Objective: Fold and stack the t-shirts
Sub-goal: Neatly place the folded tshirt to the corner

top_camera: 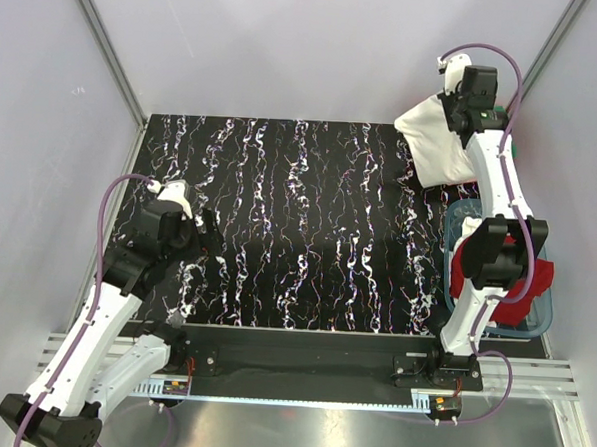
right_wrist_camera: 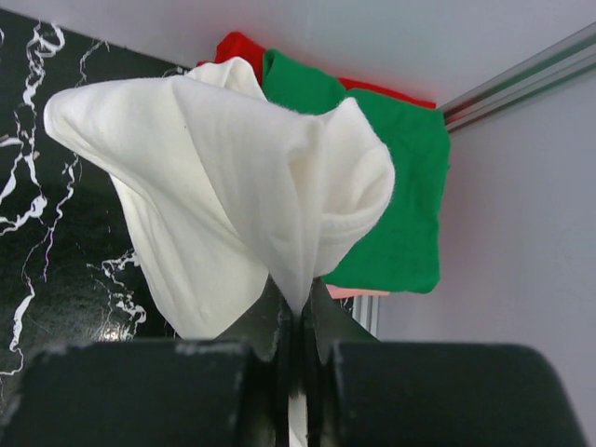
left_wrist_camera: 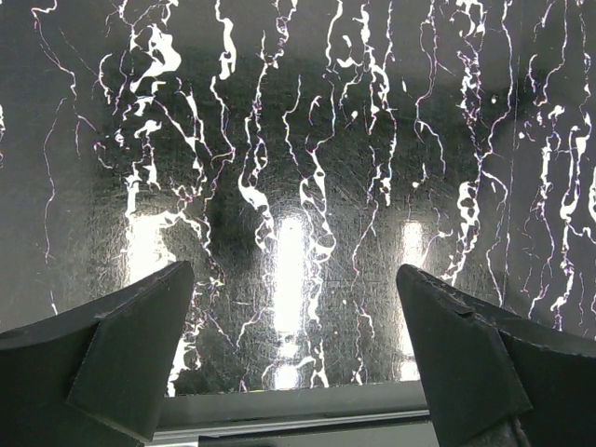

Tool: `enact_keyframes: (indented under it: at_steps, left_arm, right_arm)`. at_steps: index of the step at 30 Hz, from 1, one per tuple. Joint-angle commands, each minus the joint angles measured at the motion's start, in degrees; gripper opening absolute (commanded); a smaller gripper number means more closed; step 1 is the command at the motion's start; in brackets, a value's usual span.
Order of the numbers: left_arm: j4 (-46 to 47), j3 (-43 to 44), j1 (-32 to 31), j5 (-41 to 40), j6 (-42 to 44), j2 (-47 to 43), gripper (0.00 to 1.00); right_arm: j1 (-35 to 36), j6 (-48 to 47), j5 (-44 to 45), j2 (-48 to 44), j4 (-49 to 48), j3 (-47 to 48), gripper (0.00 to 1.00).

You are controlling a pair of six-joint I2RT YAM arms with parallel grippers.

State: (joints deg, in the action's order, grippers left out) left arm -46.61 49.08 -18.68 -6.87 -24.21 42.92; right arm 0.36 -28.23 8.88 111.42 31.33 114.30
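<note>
The white t-shirt (right_wrist_camera: 223,177) hangs out over bare table, so my right gripper should next go to the right in the top view, down over the green t-shirt (right_wrist_camera: 406,186), and release.
My right gripper (right_wrist_camera: 300,312) is shut on a fold of a white t-shirt (right_wrist_camera: 223,177), which hangs bunched from the jaws at the far right of the table (top_camera: 438,141). Below it lies a folded green t-shirt (right_wrist_camera: 400,186) on top of a red one (right_wrist_camera: 237,45), with a pink edge (right_wrist_camera: 354,292) showing underneath. A red t-shirt (top_camera: 526,285) sits in the plastic tub (top_camera: 451,267) at the right. My left gripper (left_wrist_camera: 293,358) is open and empty over the bare table near its front left (top_camera: 193,233).
The black marbled table top (top_camera: 298,224) spreads between the arms. White walls with metal rails (top_camera: 107,48) enclose the back and sides. The table's front edge shows in the left wrist view (left_wrist_camera: 298,400).
</note>
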Motion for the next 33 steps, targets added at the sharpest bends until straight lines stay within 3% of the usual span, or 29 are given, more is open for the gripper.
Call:
enact_keyframes:
  at_steps: [1,14,33]
  left_arm:
    - [2.75,-0.21,0.39,0.46,0.65,0.24,0.98]
    - [2.84,-0.21,0.57,0.63,0.65,0.24,0.98]
    - [2.93,-0.39,0.57,0.72,0.74,0.59,0.98]
  right_arm:
    - [-0.01,-1.57,-0.89,-1.9,-3.12,6.37,0.0]
    - [-1.85,-2.09,-2.38,-2.7,-1.98,11.12,0.0]
    - [-5.37,-0.6,-3.79,11.62,-0.22,24.12,0.0]
